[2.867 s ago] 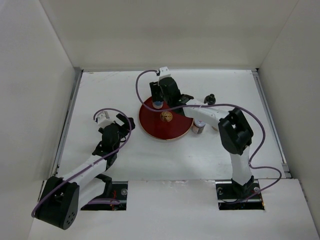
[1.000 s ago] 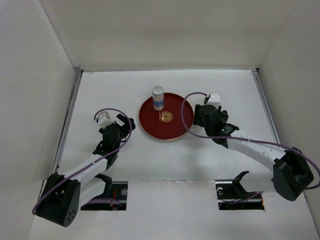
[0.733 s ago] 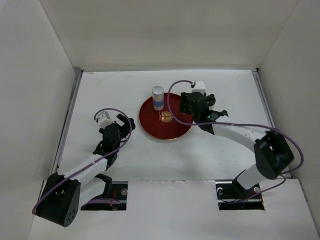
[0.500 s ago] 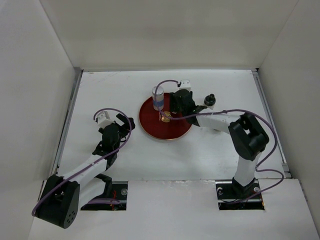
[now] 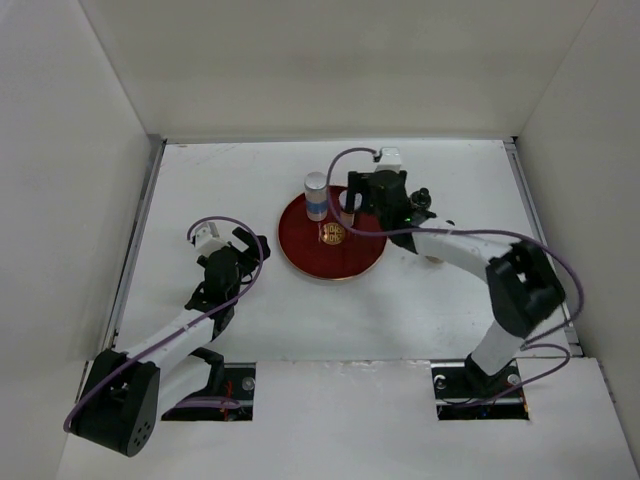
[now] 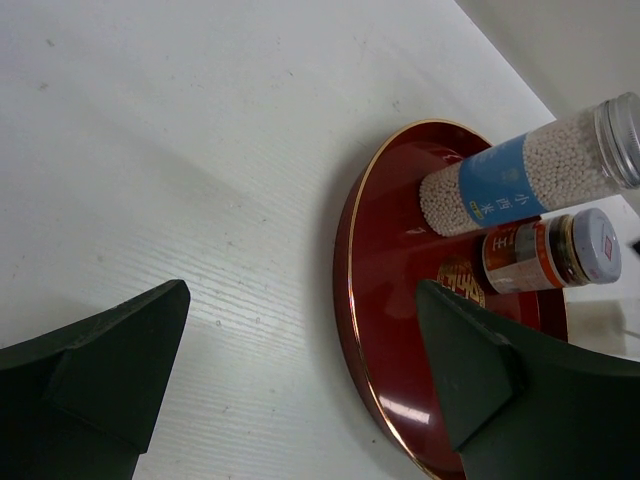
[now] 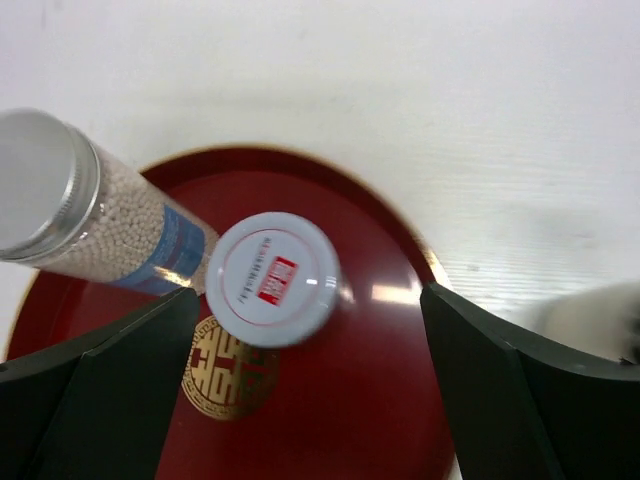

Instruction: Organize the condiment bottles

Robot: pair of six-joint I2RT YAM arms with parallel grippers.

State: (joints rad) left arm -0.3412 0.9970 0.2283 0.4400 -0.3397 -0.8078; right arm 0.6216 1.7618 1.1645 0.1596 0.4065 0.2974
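Note:
My right gripper is at the jar [image 5: 346, 208] and needs to move off it to the bottle's dark cap [image 5: 421, 197], to its right in the top view, because that bottle is outside the tray.
On the red tray [image 5: 335, 255] a tall white bottle with a blue band [image 5: 316, 195] stands upright, seen too in the left wrist view [image 6: 520, 180] and the right wrist view [image 7: 90, 215]. Just right of it stands a short pale-lidded jar [image 5: 346, 208] [image 7: 272, 278] [image 6: 550, 250]. My right gripper [image 5: 353, 200] [image 7: 308, 292] hangs over the jar, open, its fingers apart on either side of the lid. A dark-capped bottle [image 5: 422, 194] stands on the table right of the tray. My left gripper [image 5: 250, 245] [image 6: 300, 290] is open and empty, left of the tray.
White walls close the table in at the back and on both sides. The right forearm [image 5: 450, 245] stretches across the table right of the tray. A gold emblem [image 5: 332, 234] marks the tray's middle.
The right gripper came in from right of the tray, carried the short jar onto it beside the tall bottle, then opened. The left arm has not moved.

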